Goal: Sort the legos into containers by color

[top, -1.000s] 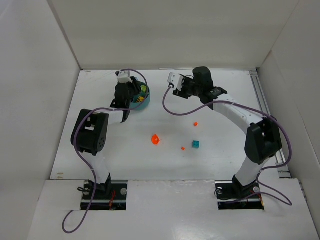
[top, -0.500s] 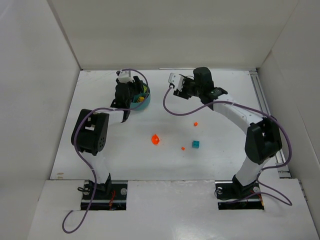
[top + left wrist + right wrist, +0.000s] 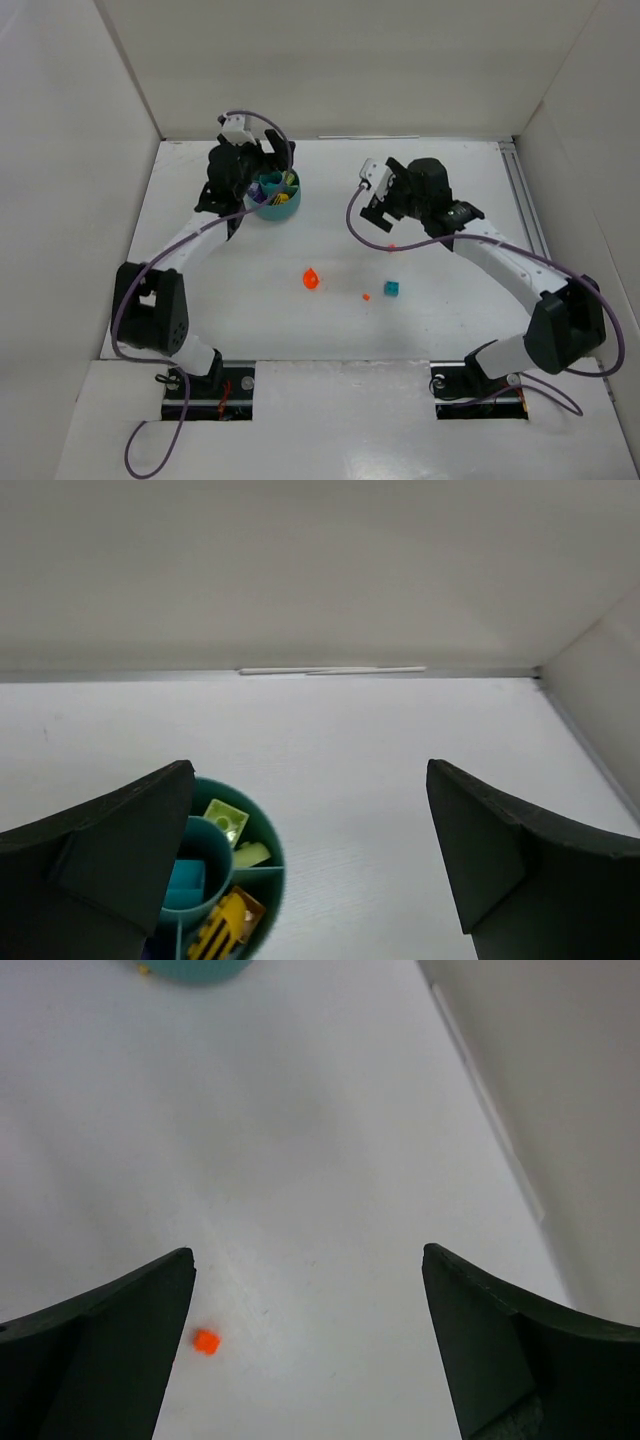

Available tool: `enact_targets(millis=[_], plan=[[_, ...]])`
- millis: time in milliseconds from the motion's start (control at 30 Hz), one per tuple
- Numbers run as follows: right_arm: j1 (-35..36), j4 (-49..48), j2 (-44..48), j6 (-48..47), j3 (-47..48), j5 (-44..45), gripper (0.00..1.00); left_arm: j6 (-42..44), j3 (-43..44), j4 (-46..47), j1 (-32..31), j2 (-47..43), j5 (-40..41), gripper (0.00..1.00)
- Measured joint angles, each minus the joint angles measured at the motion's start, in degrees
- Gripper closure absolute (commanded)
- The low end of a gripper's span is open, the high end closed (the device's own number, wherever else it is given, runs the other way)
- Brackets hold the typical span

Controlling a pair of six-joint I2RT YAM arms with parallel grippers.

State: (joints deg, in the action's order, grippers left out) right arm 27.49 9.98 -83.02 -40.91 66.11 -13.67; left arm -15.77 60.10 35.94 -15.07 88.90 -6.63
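My right gripper moves back and down next, its open fingers around the lego's sides. The teal lego is still on the tabletop outside the bowl (image 3: pixel 277 203).
The round teal bowl (image 3: pixel 277 203) stands at the back left, holding lime green bricks (image 3: pixel 227 820), a teal piece (image 3: pixel 185 883) in its central cup and a yellow piece (image 3: pixel 222 925). My left gripper (image 3: pixel 250 185) hovers high above the bowl's back rim, open and empty (image 3: pixel 310 810). On the table lie an orange lego (image 3: pixel 311 278), a tiny orange bit (image 3: pixel 366 296) and a teal lego (image 3: pixel 393 288). My right gripper (image 3: pixel 381 208) hangs open and empty (image 3: pixel 305 1290) over the table. Another tiny orange bit (image 3: pixel 205 1341) lies beside its left finger (image 3: pixel 110 1340).
White walls close in the table at the back and both sides. A rail (image 3: pixel 525 215) runs along the right edge. The bowl's rim (image 3: pixel 195 968) shows at the top of the right wrist view. Purple cables trail from both arms.
Both grippers have opened. The left arm has risen, its gripper now high above the bowl's back rim. The right gripper has moved right and toward the front, over the tiny orange bit.
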Motion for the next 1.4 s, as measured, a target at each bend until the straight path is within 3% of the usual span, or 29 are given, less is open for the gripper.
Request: enact_targets(millis=[167,433,733,1033,1267,1400], plan=[[3.61,6.43,4.72,14.05,-8.24,10.58,0.00,-5.88,0.79,-13.77,-0.76,-11.67,-3.87,0.00],[11.91,13.27,7.32,39.21,-23.74,22.40,0.02,-14.73,-16.74,-24.02,-12.15,-31.43,0.81,0.00],[17.79,10.91,6.45,55.84,-25.40,28.92,0.28,-18.05,-21.64,-31.47,-17.11,-34.01,4.44,0.00],[18.03,8.28,4.81,65.29,-29.53,32.17,0.42,-18.69,-23.06,-33.29,-17.11,-36.00,5.55,0.00],[18.03,5.97,4.79,67.49,-30.36,33.83,0.47,-18.80,-23.12,-33.40,-17.11,-36.22,6.88,0.00],[18.01,5.05,4.31,67.91,-30.38,34.34,0.54,-19.15,-23.12,-33.77,-17.11,-36.26,7.82,0.00]])
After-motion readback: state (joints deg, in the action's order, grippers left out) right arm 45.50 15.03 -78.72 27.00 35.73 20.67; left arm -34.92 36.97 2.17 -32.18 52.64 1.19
